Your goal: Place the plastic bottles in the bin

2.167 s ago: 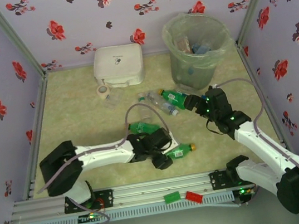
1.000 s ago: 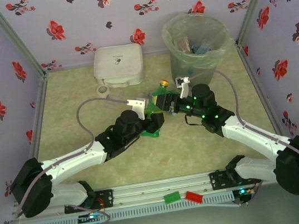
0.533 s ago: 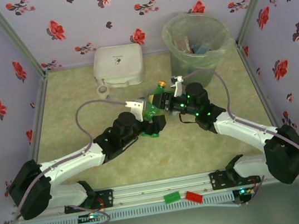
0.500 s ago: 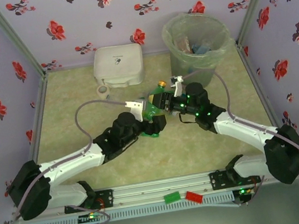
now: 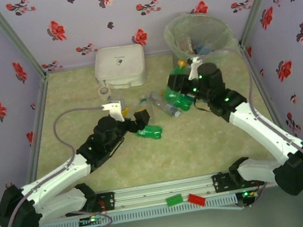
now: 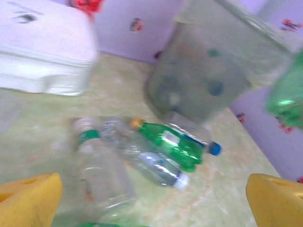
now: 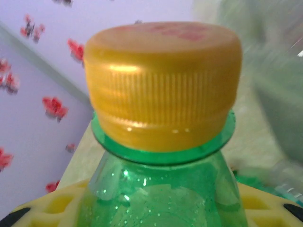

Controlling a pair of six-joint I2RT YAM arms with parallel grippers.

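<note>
The green bottle will next go outward and up over the bin's opening (image 5: 199,35) in my right gripper. Then my right gripper will let go of the bottle inside.
My right gripper (image 5: 185,79) is shut on a green bottle with a yellow cap (image 5: 179,70), holding it in the air just left of the bin (image 5: 200,40). That cap (image 7: 161,80) sits close in the right wrist view, with the yellow fingers (image 7: 52,208) at the bottle's sides. My left gripper (image 5: 141,118) is open above the floor, its yellow pads (image 6: 28,201) wide apart and nothing between them. A green bottle (image 5: 149,131) lies just beside it. Ahead lie a green bottle with an orange cap (image 6: 168,142) and clear bottles (image 6: 154,165).
The white rounded box (image 5: 120,65) stands at the back left, with a small tape roll (image 5: 104,92) in front of it. The bin (image 6: 208,71) holds several bottles inside. Red and green blocks (image 5: 186,199) lie on the front rail.
The right gripper has lifted the green bottle up and right, toward the bin. The left gripper has drawn back to the left and stands open.
</note>
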